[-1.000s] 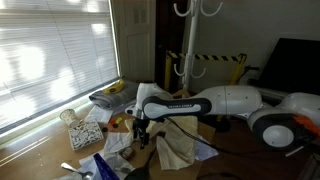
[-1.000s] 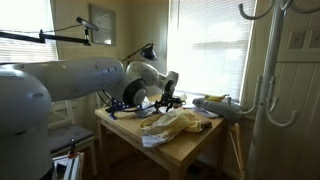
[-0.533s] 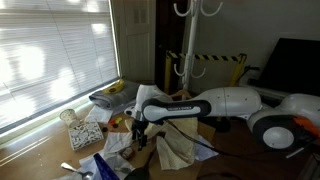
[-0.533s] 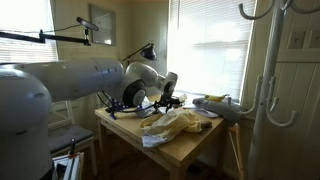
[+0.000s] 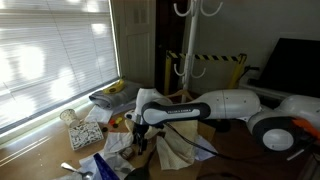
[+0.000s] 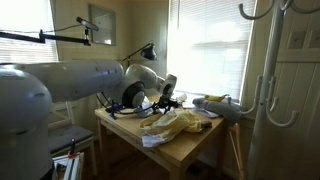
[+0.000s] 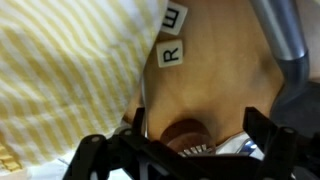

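Observation:
The thin silver rod needs to come between both fingers, so I will next move my gripper slightly toward the striped cloth and turn it slightly.
My gripper hangs low over the cluttered wooden table, at the edge of a crumpled yellow-striped cloth; it also shows in an exterior view. In the wrist view the two fingers stand wide apart, open. A small round brown object lies on the wood between them, not gripped. The striped cloth fills the left of the wrist view. Two white letter tiles lie beside it.
A patterned white box, a cup and papers lie near the window side. A folded grey towel with a yellow item on it sits at the back. A white coat stand rises behind the table. A black utensil with a grey handle lies at the wrist view's top right.
The arm has shifted slightly, bringing the gripper a little lower towards the table. The cloth and other objects have not moved.

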Available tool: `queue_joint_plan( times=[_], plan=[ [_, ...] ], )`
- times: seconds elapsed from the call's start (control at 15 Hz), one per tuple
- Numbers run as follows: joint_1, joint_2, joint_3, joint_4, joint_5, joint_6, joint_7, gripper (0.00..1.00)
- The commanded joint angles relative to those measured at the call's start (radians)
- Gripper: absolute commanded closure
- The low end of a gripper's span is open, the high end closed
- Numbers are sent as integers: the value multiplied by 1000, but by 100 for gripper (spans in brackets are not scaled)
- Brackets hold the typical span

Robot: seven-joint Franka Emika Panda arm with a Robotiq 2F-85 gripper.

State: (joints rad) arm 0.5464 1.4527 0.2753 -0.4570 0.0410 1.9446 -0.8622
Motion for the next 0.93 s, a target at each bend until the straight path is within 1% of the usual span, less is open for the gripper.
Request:
queue_joint_plan(
  times=[0.0,0.33,0.47,0.8,0.87],
  plan=[
    [-2,25,10,32,29,19,30,0],
    [-7,26,7,31,29,124,78,0],
    [-11,14,0,11,25,92,122,0],
    [-13,15,-3,12,22,52,190,0],
    [-11,7,-12,1,15,15,221,0]
  ],
)
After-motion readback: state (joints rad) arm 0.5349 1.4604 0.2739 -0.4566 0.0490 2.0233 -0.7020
